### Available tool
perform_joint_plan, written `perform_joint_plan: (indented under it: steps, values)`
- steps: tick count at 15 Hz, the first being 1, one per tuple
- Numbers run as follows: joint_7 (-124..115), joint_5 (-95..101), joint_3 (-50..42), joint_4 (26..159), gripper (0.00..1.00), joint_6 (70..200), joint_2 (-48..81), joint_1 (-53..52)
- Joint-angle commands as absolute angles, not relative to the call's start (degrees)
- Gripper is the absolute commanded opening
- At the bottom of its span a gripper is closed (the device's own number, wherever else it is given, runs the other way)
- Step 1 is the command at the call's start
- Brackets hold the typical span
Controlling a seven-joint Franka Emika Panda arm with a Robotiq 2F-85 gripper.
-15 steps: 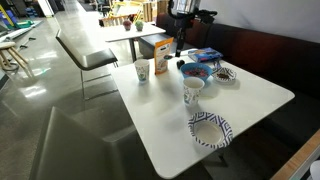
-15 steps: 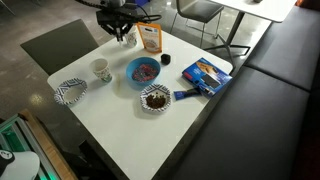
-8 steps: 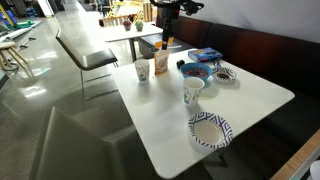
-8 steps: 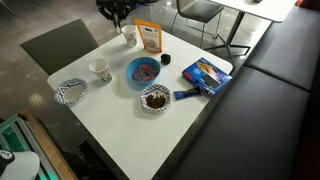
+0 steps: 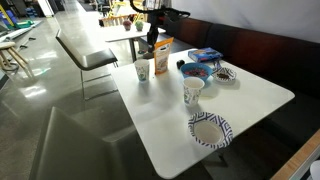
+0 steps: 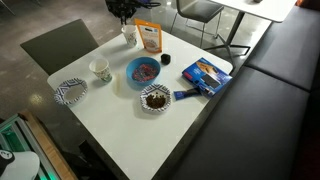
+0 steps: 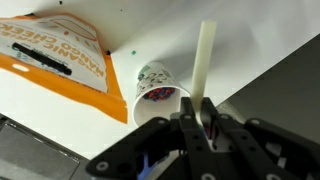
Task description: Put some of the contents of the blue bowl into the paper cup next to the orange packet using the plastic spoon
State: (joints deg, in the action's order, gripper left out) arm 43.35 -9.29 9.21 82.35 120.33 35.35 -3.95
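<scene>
The paper cup's opening (image 7: pixel 159 103) lies below, to the left in the wrist view. My gripper shifts over it next, sinks slightly and releases the spoon (image 7: pixel 205 60).
The tall white paper cup (image 7: pixel 158 97) stands next to the orange packet (image 7: pixel 50 55) at the table's corner; in the wrist view it holds some colourful pieces. My gripper (image 7: pixel 200 118) is shut on the white plastic spoon (image 7: pixel 205 60), right beside and above the cup's rim. In both exterior views the gripper (image 5: pixel 152 30) (image 6: pixel 122 8) hangs over the cup (image 5: pixel 142 71) (image 6: pixel 129 35) and packet (image 5: pixel 160 58) (image 6: pixel 150 37). The blue bowl (image 6: pixel 143 72) (image 5: pixel 196 70) with colourful contents sits mid-table, away from the gripper.
A shorter patterned cup (image 6: pixel 100 70) (image 5: pixel 193 92), an empty patterned paper bowl (image 6: pixel 71 92) (image 5: pixel 210 130), a patterned bowl with dark contents (image 6: pixel 155 98) and a flat blue box (image 6: pixel 205 73) stand on the white table (image 6: pixel 120 125). Chairs and another table lie behind.
My gripper with the spoon has moved from above the packet and bowl side across to above the paper cup at the table's corner. Nothing on the table has moved.
</scene>
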Motion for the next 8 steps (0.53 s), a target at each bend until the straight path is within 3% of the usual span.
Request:
perform_joint_plan:
  steps: [1, 8]
  values:
    - [36.7, -6.7, 9.0, 74.7, 0.04, 118.8, 41.5, -5.4]
    - [23.5, 1.1, 6.9, 72.8, 0.04, 119.6, 44.1, -8.5]
